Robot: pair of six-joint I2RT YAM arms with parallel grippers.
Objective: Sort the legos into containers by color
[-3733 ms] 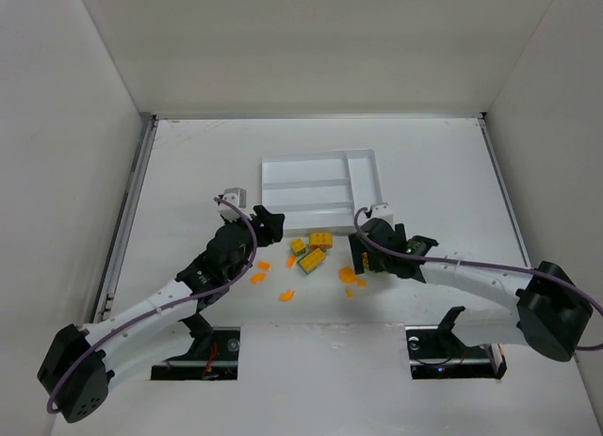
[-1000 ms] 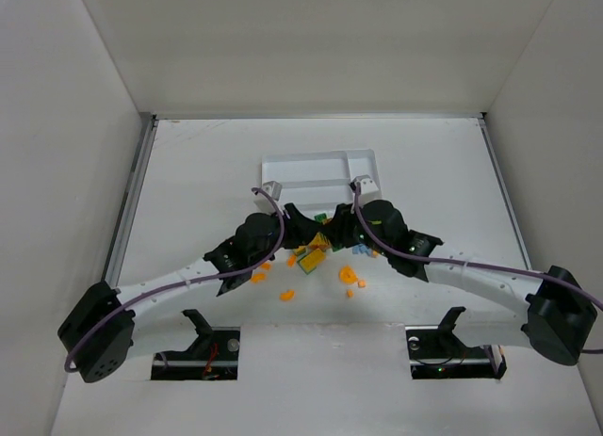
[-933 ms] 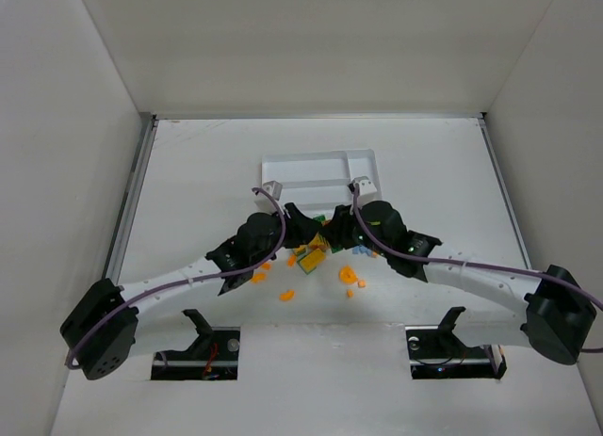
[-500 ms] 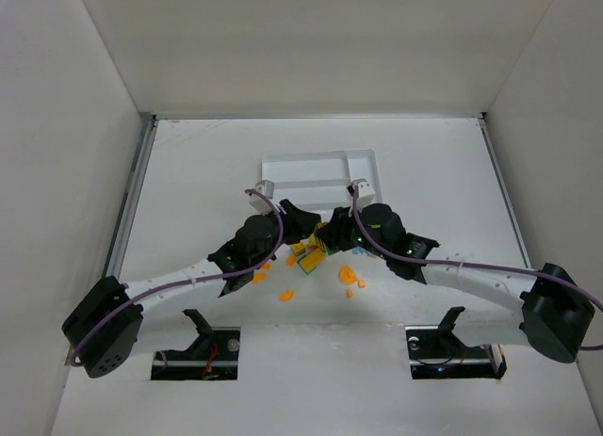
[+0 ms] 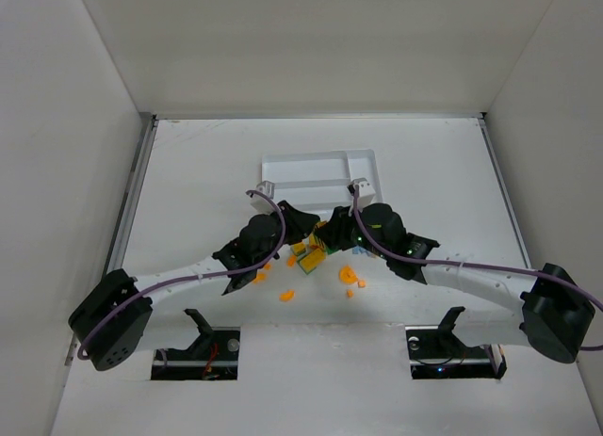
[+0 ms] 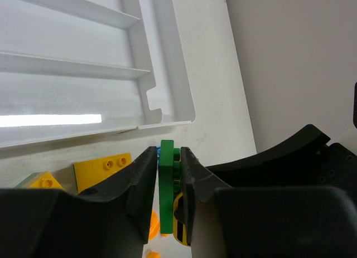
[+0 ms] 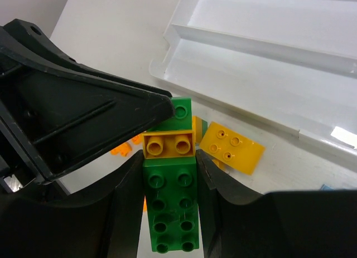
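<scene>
My right gripper moves outward to the left gripper's fingers next, tilting more level, and releases the brick, since the yellow end of the green brick (image 7: 170,208) sticks out toward them.
A long green brick (image 7: 170,208) with a small yellow brick (image 7: 168,145) stuck on its top is held off the table. My right gripper (image 7: 170,160) is shut on its sides. Beyond the small yellow brick, my left gripper (image 6: 167,155) is shut on another green brick (image 6: 167,185), which shows edge-on between its fingers. Both grippers meet just in front of the white tray (image 5: 320,163), left gripper (image 5: 303,227) and right gripper (image 5: 332,236). The tray's long containers (image 6: 67,52) show nothing in them. Below lie loose yellow bricks (image 7: 231,149) and orange bits (image 5: 349,276).
A yellow-and-green brick (image 5: 313,258) lies under the grippers, and another orange bit (image 5: 286,295) lies nearer the arm bases. White walls enclose the table on three sides. The tray's near rim (image 7: 234,116) sits close beyond the held brick.
My left gripper has shut on a separate green brick next to the bricks that my right gripper holds. The left wrist shifted slightly towards the tray; the right arm rose and moved towards the left one.
</scene>
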